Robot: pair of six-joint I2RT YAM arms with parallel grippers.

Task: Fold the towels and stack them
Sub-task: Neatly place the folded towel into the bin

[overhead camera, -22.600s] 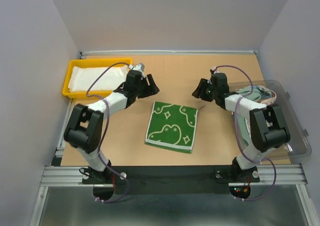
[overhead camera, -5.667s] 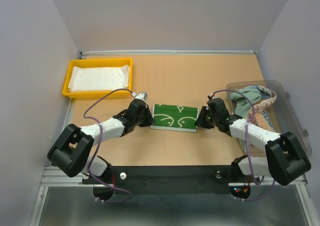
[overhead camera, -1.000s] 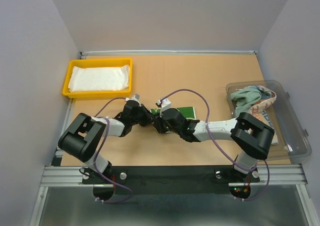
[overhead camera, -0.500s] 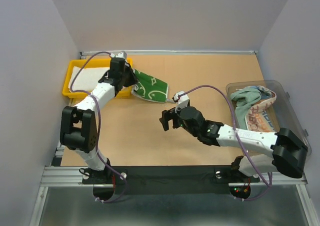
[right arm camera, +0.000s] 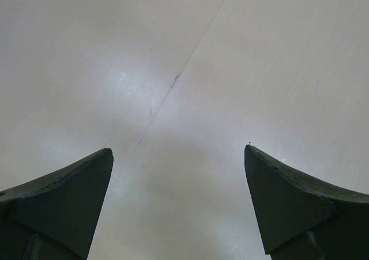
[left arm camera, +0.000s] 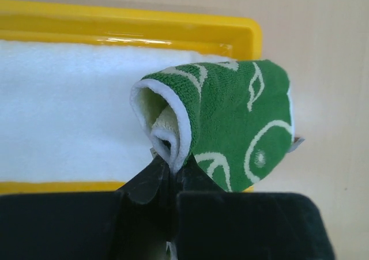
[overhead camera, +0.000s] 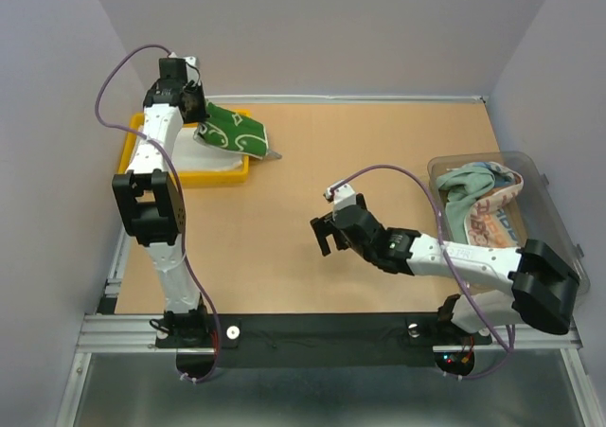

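The green towel's end overhangs the tray, so the left gripper goes to the left in the top view and down onto the white towel [left arm camera: 63, 110] next.
A folded dark green towel with white marks [overhead camera: 235, 132] [left arm camera: 236, 121] hangs from my left gripper [overhead camera: 196, 116] [left arm camera: 173, 166], which is shut on its edge. It hovers over the right end of the yellow tray [overhead camera: 133, 149] [left arm camera: 173, 28], above the folded white towel [overhead camera: 163, 152] [left arm camera: 63, 110] lying in it. My right gripper [overhead camera: 324, 236] [right arm camera: 179, 156] stands open over bare table near the middle, nothing between its fingers. More towels, a pale teal one [overhead camera: 466, 185] and a letter-print one [overhead camera: 492, 221], lie crumpled in the clear bin.
The clear plastic bin [overhead camera: 554, 247] sits at the right edge of the table. The left arm [overhead camera: 151, 200] rises tall along the left side. Grey walls close in the table on three sides.
My left gripper has carried the green towel up and left from the table's middle to over the tray. My right gripper let go of it, opened wide and now stands nearer the table's middle.
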